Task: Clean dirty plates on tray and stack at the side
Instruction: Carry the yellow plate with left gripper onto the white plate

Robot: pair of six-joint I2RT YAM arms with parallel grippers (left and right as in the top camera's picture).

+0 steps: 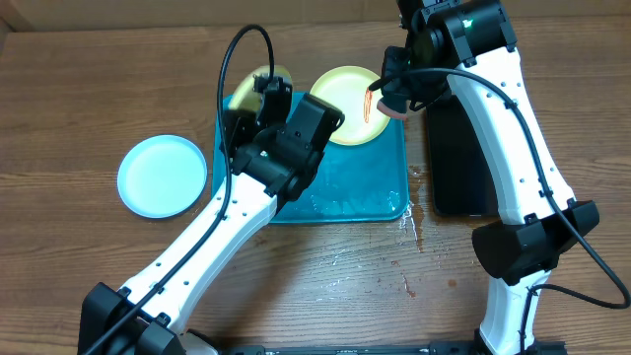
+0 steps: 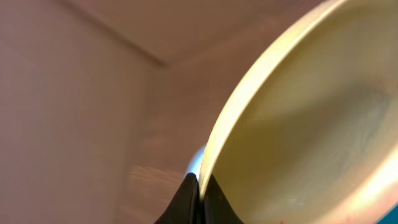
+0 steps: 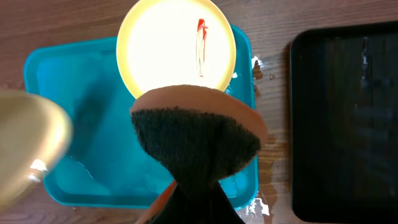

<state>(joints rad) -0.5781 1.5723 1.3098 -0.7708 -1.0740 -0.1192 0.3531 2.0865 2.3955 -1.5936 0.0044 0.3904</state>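
The tilted yellow-green plate will swing off the tray in my left gripper and come down onto the pale blue plate (image 1: 161,176), which lies empty beside the tray (image 1: 370,192).
The teal tray (image 1: 370,192) lies mid-table, wet inside; it also shows in the right wrist view (image 3: 81,143). A yellow-green plate (image 1: 343,104) with a red sauce streak rests on the tray's far right corner (image 3: 168,46). My left gripper (image 1: 264,97) is shut on the rim of a second yellow-green plate (image 2: 311,124), holding it tilted above the tray's far left; that plate shows at the left edge of the right wrist view (image 3: 25,149). My right gripper (image 1: 394,99) is shut on a sponge (image 3: 196,134), orange with a dark scrub face, held above the streaked plate. A pale blue plate (image 1: 161,176) lies on the table left of the tray.
A black tray (image 1: 458,163) lies right of the teal tray, under the right arm; it also shows in the right wrist view (image 3: 348,118). Water puddles and drips (image 1: 414,222) sit on the wood by the teal tray's near right corner.
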